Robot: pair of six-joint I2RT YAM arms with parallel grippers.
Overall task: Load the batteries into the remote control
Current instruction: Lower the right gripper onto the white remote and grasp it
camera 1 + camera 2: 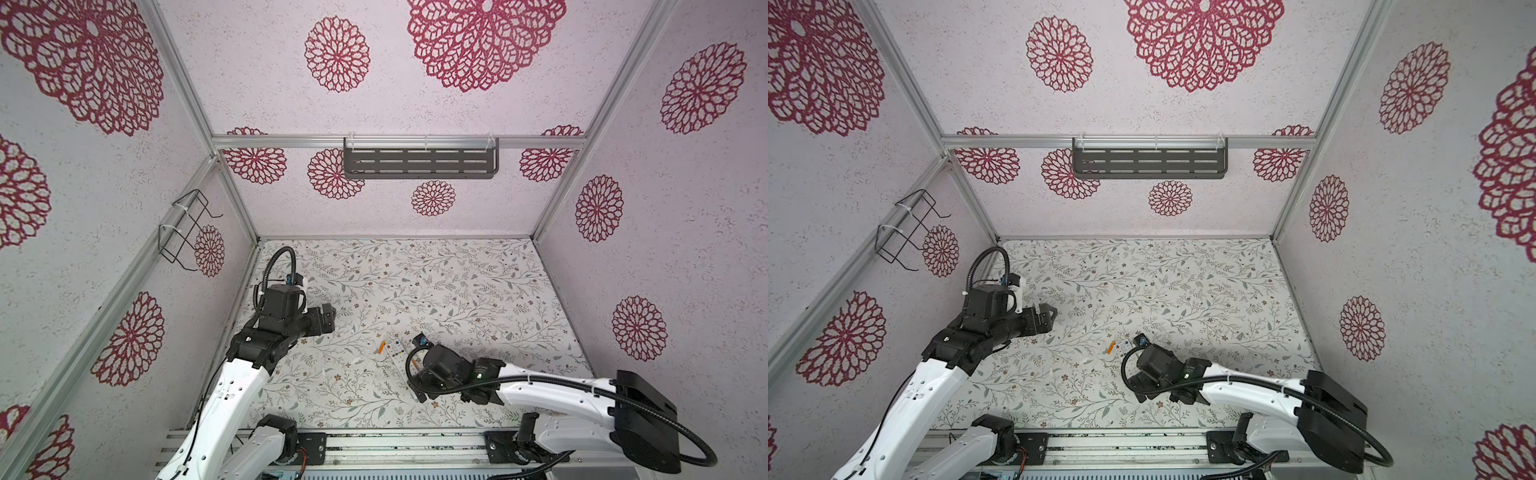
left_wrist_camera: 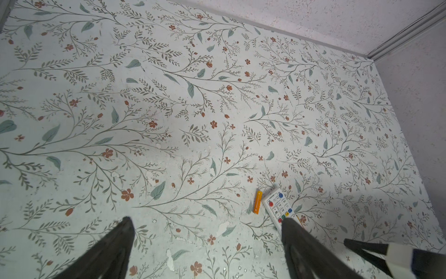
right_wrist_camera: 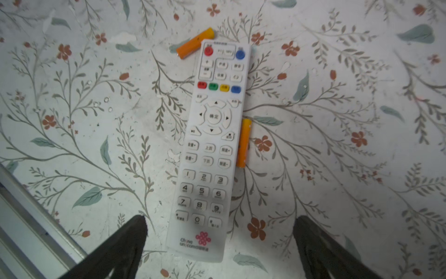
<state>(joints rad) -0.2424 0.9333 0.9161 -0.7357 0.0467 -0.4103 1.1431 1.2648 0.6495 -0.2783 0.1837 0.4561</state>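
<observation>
Both batteries lie clear of the remote control's logo end, so my right gripper should move down onto it next and close its spread fingers there.
The remote control lies face up, buttons showing, on the floral mat, and appears in both top views and the left wrist view. One orange battery rests by its far end. The other battery lies against its long side. My right gripper hovers open over the logo end, a finger on either side, touching nothing. My left gripper hangs open and empty over the mat to the left, well away.
A grey slotted shelf hangs on the back wall and a black wire rack on the left wall. Patterned walls close in three sides. An aluminium rail runs along the front edge.
</observation>
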